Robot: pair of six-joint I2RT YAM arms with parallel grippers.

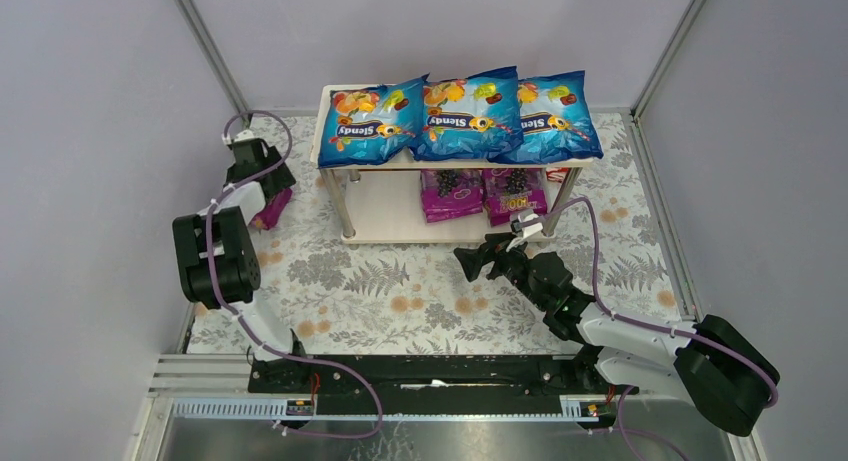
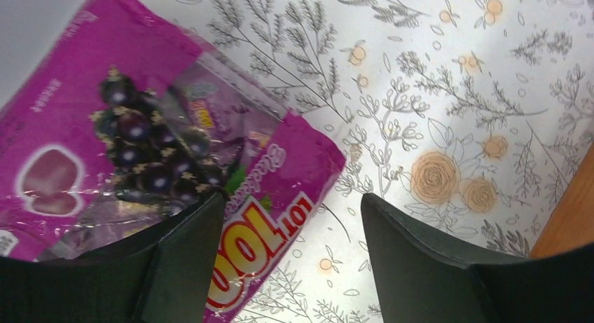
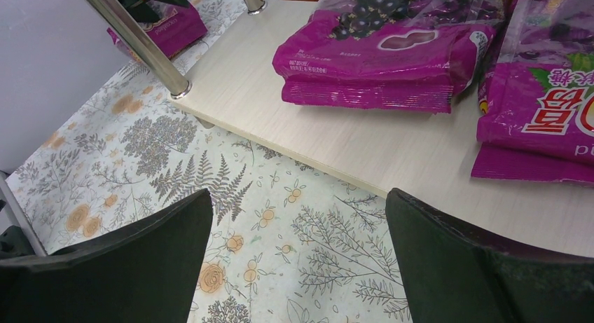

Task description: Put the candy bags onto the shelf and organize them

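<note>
The crumpled edge of the third magenta bag (image 2: 307, 190) lies between my left gripper's open fingers, so the left gripper moves down onto that edge next.
Three blue candy bags (image 1: 470, 116) lie side by side on the top board of the shelf (image 1: 390, 213). On its lower board (image 3: 315, 127) lie two magenta bags (image 3: 378, 50), toward the right. A third magenta bag (image 2: 140, 141) lies on the floral cloth left of the shelf (image 1: 268, 215). My left gripper (image 2: 293, 200) hangs over this bag's far right corner, jaws apart: the left finger is over the bag, the right finger over bare cloth. My right gripper (image 3: 298, 197) stands open over the cloth in front of the shelf (image 1: 478, 256), nothing between its fingers.
Silver posts (image 3: 140, 43) hold the shelf's corners. A floral cloth (image 1: 400, 291) covers the table. Grey walls with metal frame bars close in the back and sides (image 1: 205, 41). A strip of brown wood (image 2: 571, 211) shows at the right edge of the left wrist view.
</note>
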